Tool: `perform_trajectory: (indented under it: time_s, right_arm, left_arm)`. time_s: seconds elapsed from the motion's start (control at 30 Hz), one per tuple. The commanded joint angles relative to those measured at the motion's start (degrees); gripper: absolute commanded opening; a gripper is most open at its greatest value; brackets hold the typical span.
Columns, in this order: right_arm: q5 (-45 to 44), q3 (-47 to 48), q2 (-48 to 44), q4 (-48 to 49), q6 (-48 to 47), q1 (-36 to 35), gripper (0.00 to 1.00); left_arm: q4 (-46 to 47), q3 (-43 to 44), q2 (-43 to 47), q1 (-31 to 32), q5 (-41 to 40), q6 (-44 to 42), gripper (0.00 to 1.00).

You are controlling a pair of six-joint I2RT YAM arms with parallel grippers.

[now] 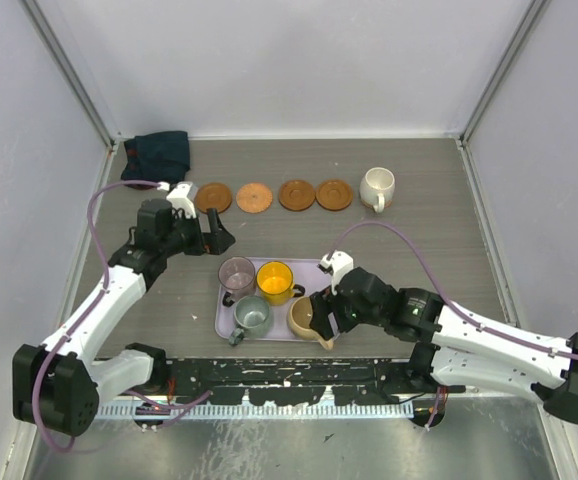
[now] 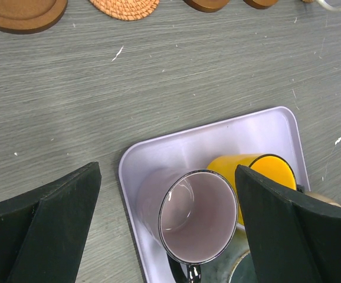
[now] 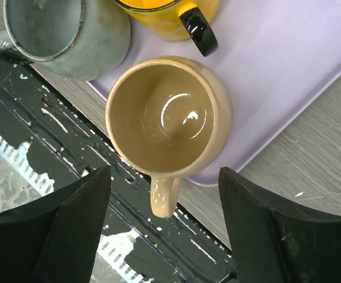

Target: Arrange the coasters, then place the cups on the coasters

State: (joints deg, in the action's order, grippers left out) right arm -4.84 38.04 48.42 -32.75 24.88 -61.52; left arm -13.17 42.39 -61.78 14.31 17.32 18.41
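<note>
My right gripper should move down next with its open fingers on both sides of the tan cup's handle, and then close. The handle is below, in line with the gap between the open fingers.
Four round brown coasters lie in a row at the back: (image 1: pixel 213 197), (image 1: pixel 254 197), (image 1: pixel 296 194), (image 1: pixel 334 194). A cream-white cup (image 1: pixel 377 187) stands right of them; whether a coaster sits under it I cannot tell. On the lavender tray (image 1: pixel 314 270) stand the mauve cup (image 1: pixel 236 275), yellow cup (image 1: pixel 275 282), grey-green cup (image 1: pixel 251 316) and tan cup (image 1: pixel 304 318). My left gripper (image 1: pixel 214 235) hangs open above the tray's far left corner, with the mauve cup (image 2: pixel 197 215) showing between its fingers. My right gripper (image 3: pixel 164 183) is open over the tan cup (image 3: pixel 167 118), either side of its handle without touching it.
A dark blue cloth (image 1: pixel 157 155) is bunched in the back left corner. A black paint-flecked strip (image 1: pixel 289 375) runs along the near table edge just below the tray. Grey walls enclose the table on three sides.
</note>
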Motion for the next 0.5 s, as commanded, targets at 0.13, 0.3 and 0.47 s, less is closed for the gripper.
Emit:
perform_trajectory:
  time_s: [0.13,0.3,0.47]
  right_arm:
    - [-0.34,-0.97,3.65,-1.04,6.7,-4.1,0.79]
    - [-6.49,-0.38,11.3,-2.88,9.35,-8.27,0.77]
    - [-12.62,1.27,18.16,-4.01,11.78,-10.17,0.71]
  left_arm:
    - [0.69,0.24,1.75,0.6,-0.62,-0.47,0.98]
    - [0.75,0.39,0.91,0.64,-0.7,-0.45,0.98]
    - [0.8,0.37,0.87,0.73,-0.63,-0.48,0.98]
